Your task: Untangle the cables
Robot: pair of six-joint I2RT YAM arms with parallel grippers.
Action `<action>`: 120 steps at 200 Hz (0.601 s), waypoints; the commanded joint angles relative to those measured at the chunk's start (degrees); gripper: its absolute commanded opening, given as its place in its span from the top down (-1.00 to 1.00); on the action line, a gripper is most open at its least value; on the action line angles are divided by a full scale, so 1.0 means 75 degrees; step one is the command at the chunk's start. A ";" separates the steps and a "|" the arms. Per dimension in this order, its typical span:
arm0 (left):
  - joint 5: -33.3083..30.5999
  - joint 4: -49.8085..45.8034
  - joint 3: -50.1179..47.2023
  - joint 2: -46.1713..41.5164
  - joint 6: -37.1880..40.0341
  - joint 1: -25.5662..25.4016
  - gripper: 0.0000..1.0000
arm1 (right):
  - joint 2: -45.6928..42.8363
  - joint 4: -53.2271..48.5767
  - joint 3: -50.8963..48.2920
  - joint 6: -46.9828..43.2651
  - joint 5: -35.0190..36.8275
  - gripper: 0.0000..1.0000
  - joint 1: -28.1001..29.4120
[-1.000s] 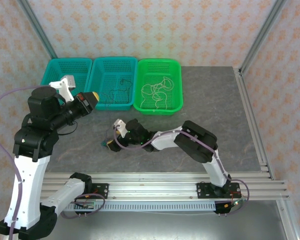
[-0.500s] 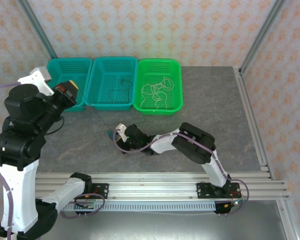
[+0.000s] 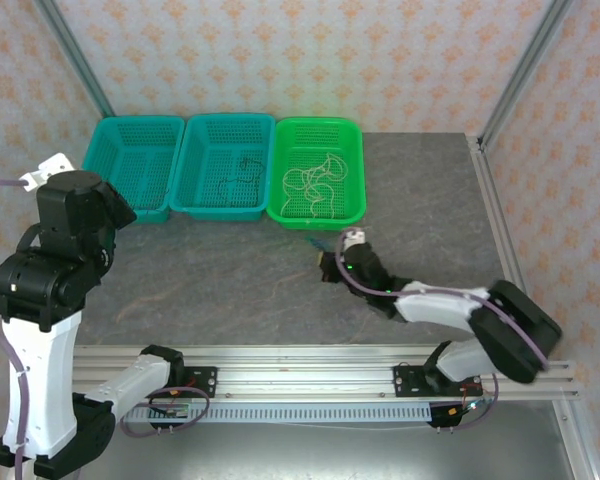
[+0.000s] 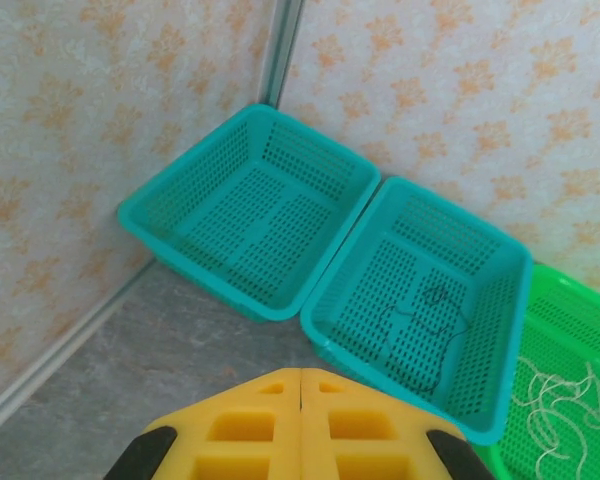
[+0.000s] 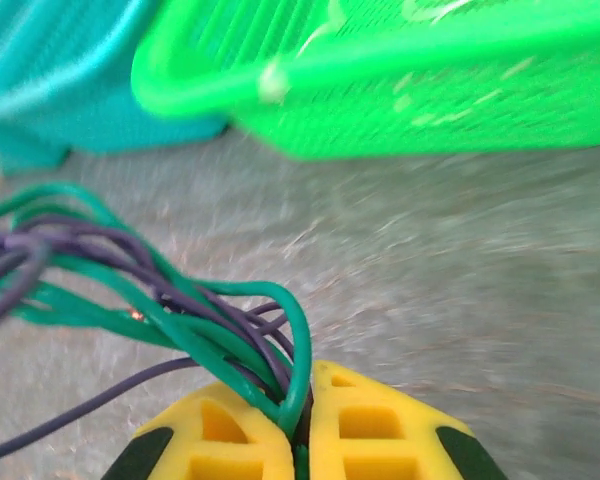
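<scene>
My left gripper should go down to the bare table below it, before the middle teal basket, and release the purple cable clear of the bundle.
A tangled bundle of green and purple-blue cables (image 5: pixel 150 300) loops out to the left over the grey table, pinched between the yellow fingers of my right gripper (image 5: pixel 302 425), which is shut on it. From above, that gripper (image 3: pixel 328 265) sits low just in front of the green basket (image 3: pixel 352 214), with the bundle (image 3: pixel 317 242) at its tip. A whitish cable (image 3: pixel 315 185) lies coiled in the green basket. A thin dark cable (image 4: pixel 425 310) lies in the middle teal basket (image 4: pixel 325 300). My left gripper (image 4: pixel 302 400) is shut on a thin purple cable, high above the table's far left.
A left teal basket (image 4: pixel 140 212) stands in the corner beside the middle one, against the patterned wall. The left arm (image 3: pixel 70 230) is raised tall at the left edge. A metal rail (image 3: pixel 505 250) borders the table's right side.
My right arm swung from the table's left-middle over to the front of the green basket, its jaws having closed on the green and purple bundle. The left arm drew back to the left.
</scene>
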 commanded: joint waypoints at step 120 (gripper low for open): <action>0.6064 0.4914 -0.9045 -0.3799 -0.2003 -0.0019 0.96 | -0.3715 -0.4541 0.1374 -0.2524 -0.1800 1.00 -0.1746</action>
